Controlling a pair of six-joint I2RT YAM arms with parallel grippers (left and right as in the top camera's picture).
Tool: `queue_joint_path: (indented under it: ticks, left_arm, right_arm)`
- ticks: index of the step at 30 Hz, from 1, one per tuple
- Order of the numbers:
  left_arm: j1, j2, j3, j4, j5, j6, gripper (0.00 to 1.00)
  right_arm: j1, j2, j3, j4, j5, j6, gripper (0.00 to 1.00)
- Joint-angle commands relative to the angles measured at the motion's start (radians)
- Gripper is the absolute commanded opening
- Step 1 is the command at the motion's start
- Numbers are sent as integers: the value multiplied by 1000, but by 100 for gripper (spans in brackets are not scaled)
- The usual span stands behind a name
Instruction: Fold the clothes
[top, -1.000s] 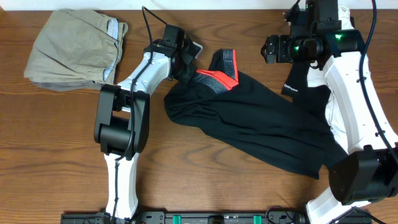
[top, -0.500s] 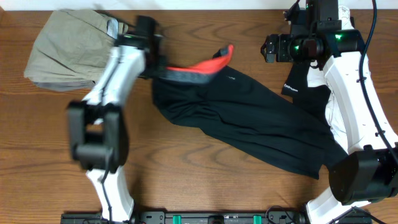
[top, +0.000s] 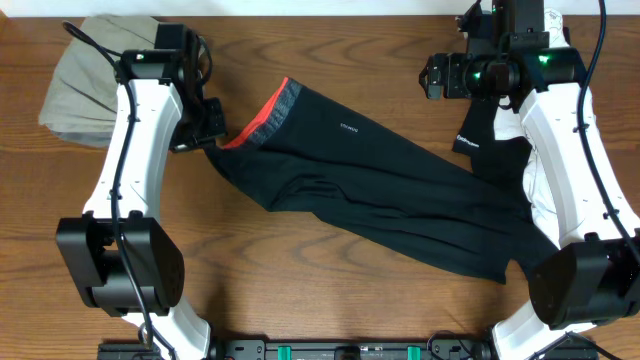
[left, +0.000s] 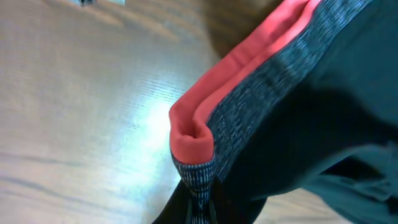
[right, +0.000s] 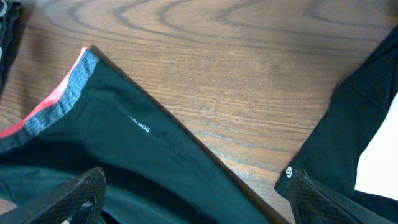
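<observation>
My left gripper moves down and back toward the bare wood in front of the pants next and releases the waistband's end, held gathered above the table.
The clothes, long black pants (top: 400, 200), lie stretched slantwise across the table, from upper left to lower right. Their grey-and-red waistband (top: 268, 112) is at the upper left. My left gripper (top: 213, 134) is shut on the waistband's left end. In the left wrist view the fingers (left: 202, 208) pinch the grey band (left: 261, 93) just under its red fold. My right gripper (top: 432, 78) hovers open above the table behind the pants, its fingertips (right: 81, 193) wide apart with nothing between them. A small white logo (right: 140, 124) shows near the hip.
Khaki trousers (top: 85, 85) lie bunched at the back left corner, just behind my left arm. A black end of cloth with a white mark (top: 468, 140) lies under my right arm. Bare wood (top: 300, 280) lies in front of the pants.
My left gripper has swung left and a little toward the front, dragging the waistband with it and pulling the pants out longer and flatter. The right arm has stayed put.
</observation>
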Motion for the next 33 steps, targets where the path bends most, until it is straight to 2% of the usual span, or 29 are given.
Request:
queue_joint_path:
  ticks: [1, 7, 8, 10, 12, 14, 15, 19, 25, 33]
  left_arm:
    - [3, 10, -37, -32, -16, -13, 6]
    - [7, 11, -112, -57, -53, -14, 7]
    - [10, 11, -127, -58, -74, -14, 13]
    - [19, 11, -146, -58, -91, -21, 38]
    - [34, 11, -153, -57, -90, -21, 56]
    - [50, 11, -153, -56, -90, -22, 81]
    - [57, 11, -153, -56, -90, -21, 86]
    - [72, 10, -153, -38, -89, -15, 89]
    - [21, 8, -132, 75, 28, 148, 89]
    - [-56, 8, -42, 227, 69, 190, 98]
  right_arm:
    - [11, 20, -3, -2, -2, -10, 91]
    - [10, 20, -3, -11, -1, -10, 92]
    - [10, 20, -3, -14, -1, -10, 92]
    - [10, 20, -3, -16, -1, -10, 92]
    - [10, 20, -3, -16, -1, -10, 93]
    - [10, 20, -3, -16, -1, -10, 93]
    - [10, 20, -3, -16, -1, -10, 93]
    - [10, 20, -3, -7, 0, -11, 93]
    - [8, 19, -3, -36, -1, -29, 94]
    - [-24, 6, -3, -48, -39, -6, 93]
